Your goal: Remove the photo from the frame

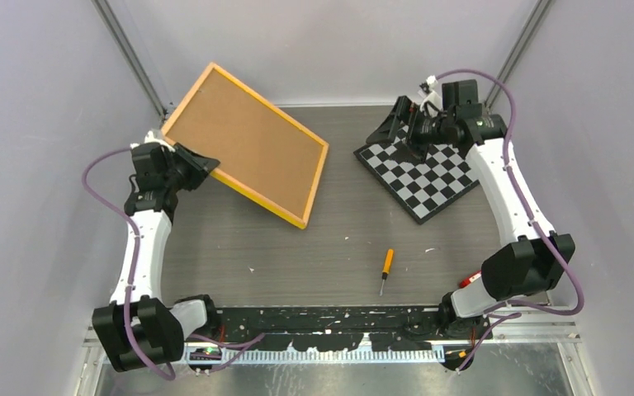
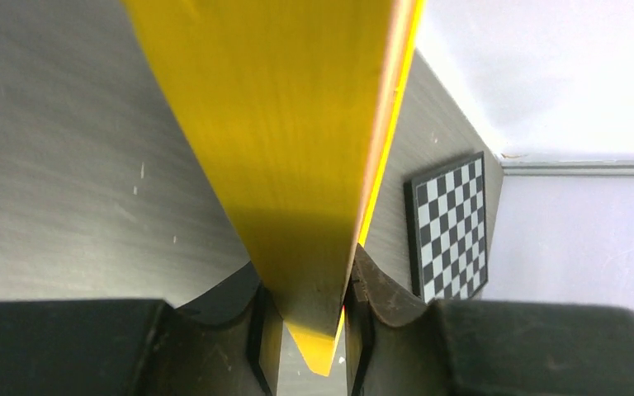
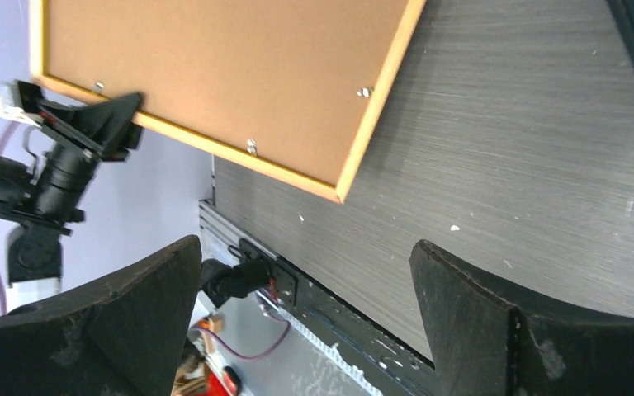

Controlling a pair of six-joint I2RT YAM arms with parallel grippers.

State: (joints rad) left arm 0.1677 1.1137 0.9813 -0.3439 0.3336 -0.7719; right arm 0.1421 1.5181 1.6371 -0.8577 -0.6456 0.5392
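I will next pull the frame back with my left gripper and lower it onto the open grey table (image 1: 274, 239) (image 2: 132, 190).
The yellow-orange frame (image 1: 248, 144) stands tilted at the back left, its brown cork back up and its far corner raised off the table. Small metal clips (image 3: 252, 147) show on that back. The photo is hidden beneath the backing. My left gripper (image 1: 202, 162) is shut on the frame's front edge, near its left corner; in the left wrist view the yellow border (image 2: 297, 148) runs between the two fingers (image 2: 309, 280). My right gripper (image 1: 392, 128) hovers open at the back right, apart from the frame, nothing between its fingers (image 3: 305, 264).
A black-and-white checkerboard (image 1: 429, 177) lies at the back right under the right gripper. A small orange-handled screwdriver (image 1: 386, 268) lies near the front middle. White crumbs dot the grey table (image 1: 338, 239). Walls close in at left, back and right.
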